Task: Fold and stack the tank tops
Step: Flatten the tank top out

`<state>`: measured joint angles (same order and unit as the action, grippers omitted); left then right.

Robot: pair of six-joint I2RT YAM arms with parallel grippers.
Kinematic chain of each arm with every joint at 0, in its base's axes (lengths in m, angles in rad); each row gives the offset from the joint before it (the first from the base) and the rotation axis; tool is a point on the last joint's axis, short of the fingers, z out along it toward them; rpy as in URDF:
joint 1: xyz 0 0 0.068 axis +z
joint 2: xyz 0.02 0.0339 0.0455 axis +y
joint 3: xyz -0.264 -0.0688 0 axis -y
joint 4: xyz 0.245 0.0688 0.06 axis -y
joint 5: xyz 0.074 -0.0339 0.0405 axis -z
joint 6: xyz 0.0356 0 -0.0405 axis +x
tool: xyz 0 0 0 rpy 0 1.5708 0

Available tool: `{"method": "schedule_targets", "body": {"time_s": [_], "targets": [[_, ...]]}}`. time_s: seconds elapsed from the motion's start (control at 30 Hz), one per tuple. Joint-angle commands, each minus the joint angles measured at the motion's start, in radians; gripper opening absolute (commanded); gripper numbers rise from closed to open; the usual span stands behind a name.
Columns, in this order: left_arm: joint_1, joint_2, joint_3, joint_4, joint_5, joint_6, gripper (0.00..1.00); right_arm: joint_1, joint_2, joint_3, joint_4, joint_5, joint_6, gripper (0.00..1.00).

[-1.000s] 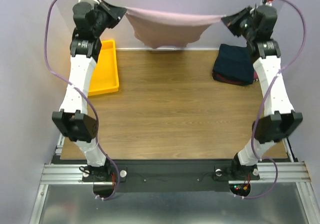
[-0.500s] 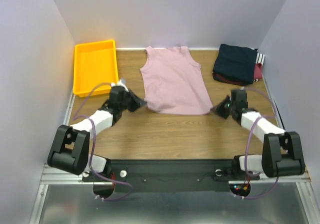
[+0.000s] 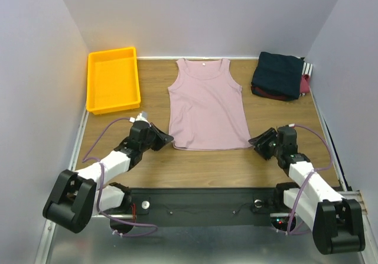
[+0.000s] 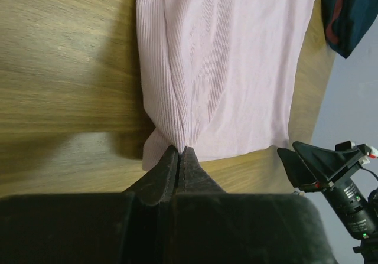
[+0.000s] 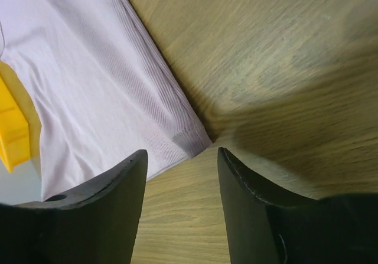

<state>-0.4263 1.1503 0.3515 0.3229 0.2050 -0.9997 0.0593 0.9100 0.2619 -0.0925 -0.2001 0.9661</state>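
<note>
My left gripper will next pull the bunched hem corner back smooth and release it on the bare wood behind the gripper.
A dusty pink tank top (image 3: 207,106) lies spread flat in the middle of the table, neck toward the back wall. My left gripper (image 3: 168,140) is shut on its near left hem corner (image 4: 155,146), the ribbed cloth bunched at the fingertips. My right gripper (image 3: 255,141) stands open just off the near right hem corner (image 5: 192,139), which lies loose on the wood ahead of its fingers (image 5: 127,175). Folded tank tops, a dark navy one (image 3: 277,74) over a maroon one (image 3: 304,84), sit stacked at the back right.
A yellow plastic tray (image 3: 112,80) stands at the back left by the wall. Bare wood lies between the pink top and the near edge (image 3: 207,166). Purple walls close in the left, back and right sides.
Both arms have come down from holding the pink top in the air and drawn it toward me, laying it flat. The right gripper has opened and let go of its corner.
</note>
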Motion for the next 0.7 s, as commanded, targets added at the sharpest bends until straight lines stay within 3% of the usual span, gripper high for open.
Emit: {"method": "schedule_targets", "body": {"time_s": [0.0, 0.13, 0.27, 0.67], "targets": [[-0.006, -0.087, 0.0, -0.091, -0.068, -0.008, 0.0, -0.004, -0.04, 0.071, -0.067, 0.08, -0.033, 0.57], [-0.006, -0.095, -0.002, -0.143, -0.091, 0.01, 0.0, -0.004, 0.001, 0.091, -0.085, 0.111, -0.072, 0.55], [-0.006, -0.074, -0.009, -0.163, -0.093, 0.013, 0.0, -0.004, 0.026, 0.091, -0.082, 0.102, -0.101, 0.42], [-0.006, -0.011, 0.004, -0.185, -0.122, 0.022, 0.0, -0.006, 0.102, 0.096, -0.009, 0.06, -0.165, 0.43]]}}
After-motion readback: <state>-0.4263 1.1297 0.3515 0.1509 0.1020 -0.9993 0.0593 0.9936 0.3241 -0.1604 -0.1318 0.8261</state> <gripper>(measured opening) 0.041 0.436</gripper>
